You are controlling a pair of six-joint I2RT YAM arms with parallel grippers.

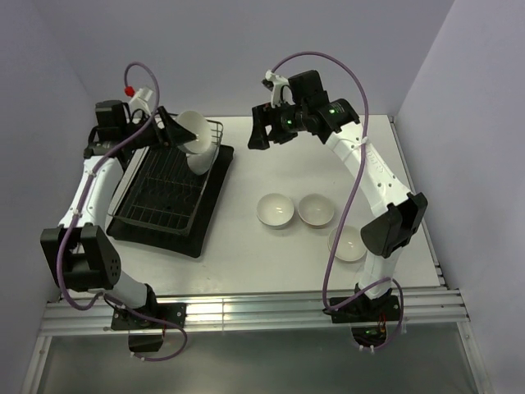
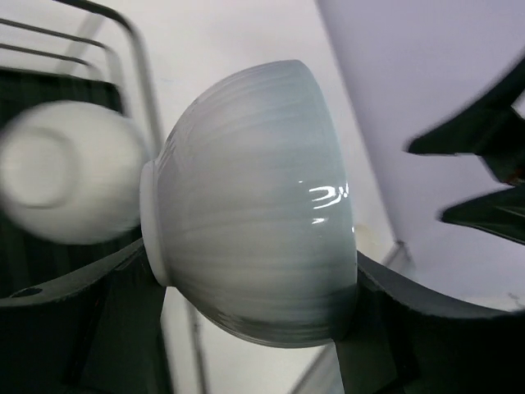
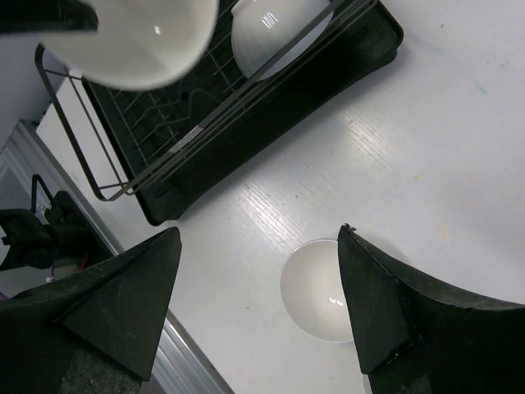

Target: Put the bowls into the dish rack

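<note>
The leaning bowl takes the dish rack's corner. So next, my left gripper tilts downward and brings the held bowl down onto the dish rack's empty wires [image 1: 178,167] beside the leaning bowl to release it.
My left gripper [image 1: 179,136] is shut on a white bowl [image 1: 195,129], holding it on its side above the far right corner of the dish rack [image 1: 160,193]. In the left wrist view the held bowl [image 2: 254,205] fills the space between my fingers [image 2: 410,328]. A second bowl [image 1: 202,161] leans in the rack below it and is blurred in the left wrist view [image 2: 66,185]. Three more bowls sit upright on the table [image 1: 276,210], [image 1: 316,210], [image 1: 348,244]. My right gripper [image 1: 261,135] is open and empty, raised above the table right of the rack.
The rack sits on a flat black tray [image 1: 209,217] at the left of the white table. In the right wrist view the rack [image 3: 205,115], the held bowl [image 3: 143,41] and one table bowl [image 3: 316,287] show. Walls close in at the back and sides.
</note>
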